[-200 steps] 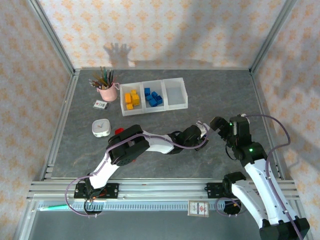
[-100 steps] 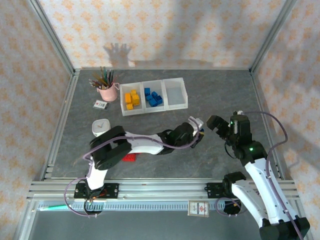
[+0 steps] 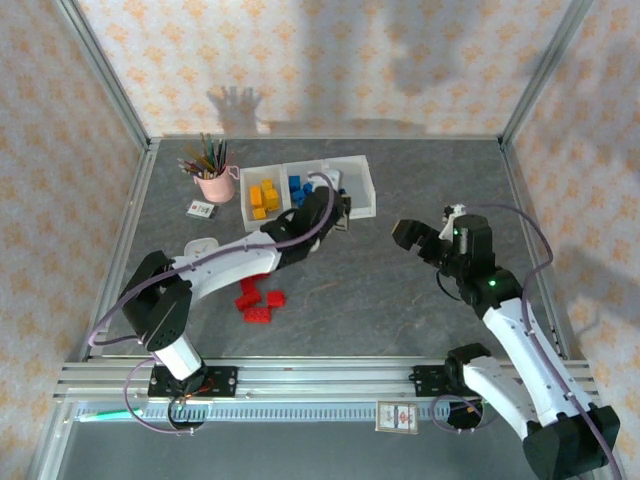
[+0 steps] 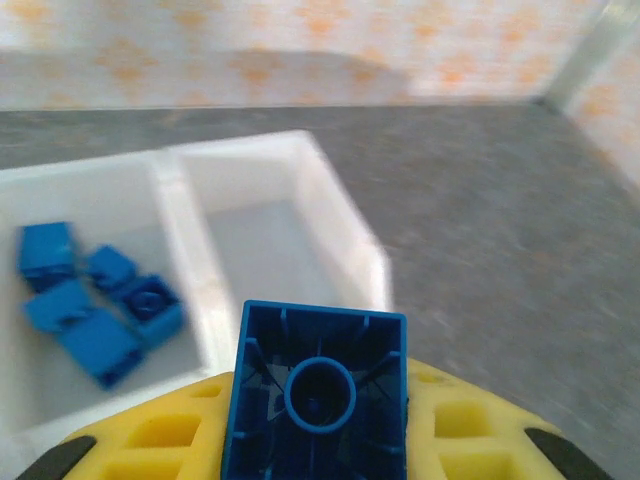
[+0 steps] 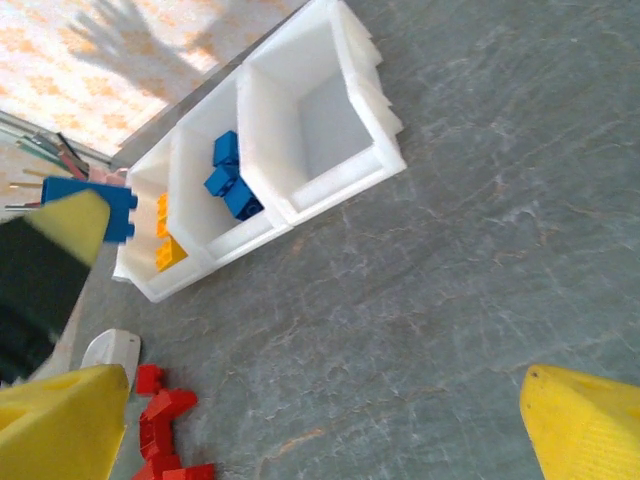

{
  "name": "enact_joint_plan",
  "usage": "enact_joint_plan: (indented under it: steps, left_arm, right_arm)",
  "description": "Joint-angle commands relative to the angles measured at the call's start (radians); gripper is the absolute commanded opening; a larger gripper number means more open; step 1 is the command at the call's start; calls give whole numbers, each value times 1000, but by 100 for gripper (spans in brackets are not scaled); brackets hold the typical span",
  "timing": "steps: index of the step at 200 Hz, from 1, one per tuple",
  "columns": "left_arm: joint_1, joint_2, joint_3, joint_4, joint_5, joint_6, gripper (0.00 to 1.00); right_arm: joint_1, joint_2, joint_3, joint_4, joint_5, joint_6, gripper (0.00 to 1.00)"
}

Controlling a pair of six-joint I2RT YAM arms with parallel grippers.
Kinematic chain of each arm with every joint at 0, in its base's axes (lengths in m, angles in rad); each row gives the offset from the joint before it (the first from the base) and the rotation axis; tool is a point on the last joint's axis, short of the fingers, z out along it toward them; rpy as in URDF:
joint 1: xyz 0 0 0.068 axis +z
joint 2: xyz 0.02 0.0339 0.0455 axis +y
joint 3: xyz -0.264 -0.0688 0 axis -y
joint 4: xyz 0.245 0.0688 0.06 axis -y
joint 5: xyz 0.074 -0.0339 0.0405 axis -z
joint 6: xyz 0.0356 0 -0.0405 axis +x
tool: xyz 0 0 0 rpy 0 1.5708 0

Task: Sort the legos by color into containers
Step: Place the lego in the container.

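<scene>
I need to move my left gripper outward over the blue legos next, lower it but stay above the middle bin's sides and let go of the blue lego, because blue legos already lie in the middle bin.
My left gripper is shut on a blue lego, its hollow underside facing the wrist camera between the yellow pads. It hovers at the near edge of the containers, a white three-bin tray. The left bin holds yellow-orange legos, the middle bin blue legos, and the right bin is bare. Several red legos lie on the table under the left arm. My right gripper stands open over bare table right of the tray. In the right wrist view the held blue lego hangs left of the tray.
A pink cup of pencils stands left of the tray, with a small card and a white square object nearer me. Metal frame rails and patterned walls close in the table. Open grey tabletop lies between the two arms.
The left arm has swung from the table's middle up and left to the tray, carrying the blue lego and uncovering the red legos. The right gripper has drifted slightly left and away.
</scene>
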Motion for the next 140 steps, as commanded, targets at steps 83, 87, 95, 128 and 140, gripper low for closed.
enact_joint_plan:
  steps: [83,87,95,128,140]
  left_arm:
    - [218,439,461,-283,-25,-39,26]
    - [219,451,479,-290,-32,-36,27]
    - [220,471,509,-308,-43,-34,33]
    - [228,487,559,-351,-59,-30,54]
    - [231,471,553,-353,-55,-30,58]
  right_arm:
    - [80,121,1,184,-8,11,100]
    - [81,124,1,184,-6,11,100]
    - [83,127,1,186,-5,10,100]
    - [91,135,2,183,4,2,100]
    - [95,139,4,184,6,0,100]
